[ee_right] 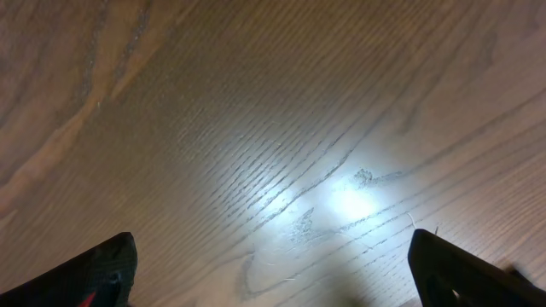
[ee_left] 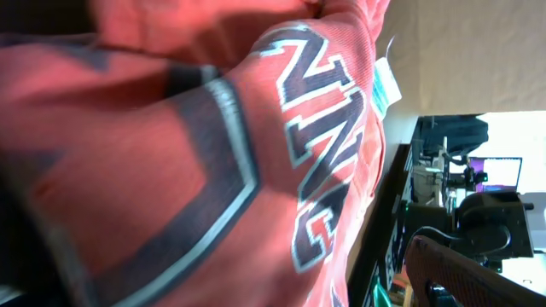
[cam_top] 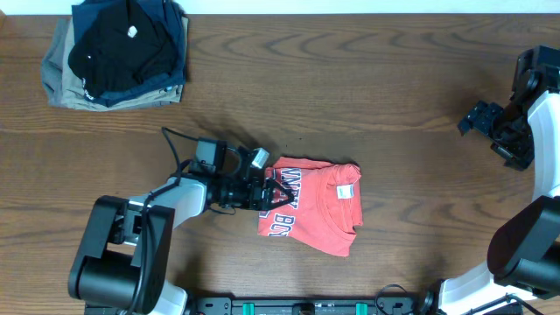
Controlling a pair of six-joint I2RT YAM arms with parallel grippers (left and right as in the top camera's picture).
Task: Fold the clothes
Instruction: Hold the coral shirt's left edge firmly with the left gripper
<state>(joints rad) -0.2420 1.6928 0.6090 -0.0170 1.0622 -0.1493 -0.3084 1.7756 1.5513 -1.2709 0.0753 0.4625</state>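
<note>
My left gripper needs to go a little lower at the packet's lettered edge [cam_top: 277, 198] [ee_left: 222, 230] and close its spread fingers on the cloth there next, since that part lies right below them.
The clothes, a coral-red T-shirt [cam_top: 319, 206], lie folded into a compact packet at the table's front centre, with white-edged dark lettering on the left half and a white neck tag [cam_top: 344, 191] on top. My left gripper [cam_top: 273, 191] sits low at the packet's left edge, open, its fingers spread against the cloth. In the left wrist view the red cloth [ee_left: 213, 153] and its lettering fill about the left two thirds, very close and partly blurred. My right gripper [cam_top: 479, 121] hovers far off at the right edge, open; its dark fingertips [ee_right: 107, 269] frame bare wood.
A stack of folded black, navy and khaki garments [cam_top: 118, 52] sits at the back left corner. The brown wooden table [cam_top: 350, 70] stretches between it and the right arm. The left arm's cable [cam_top: 175, 144] loops over the wood behind the gripper.
</note>
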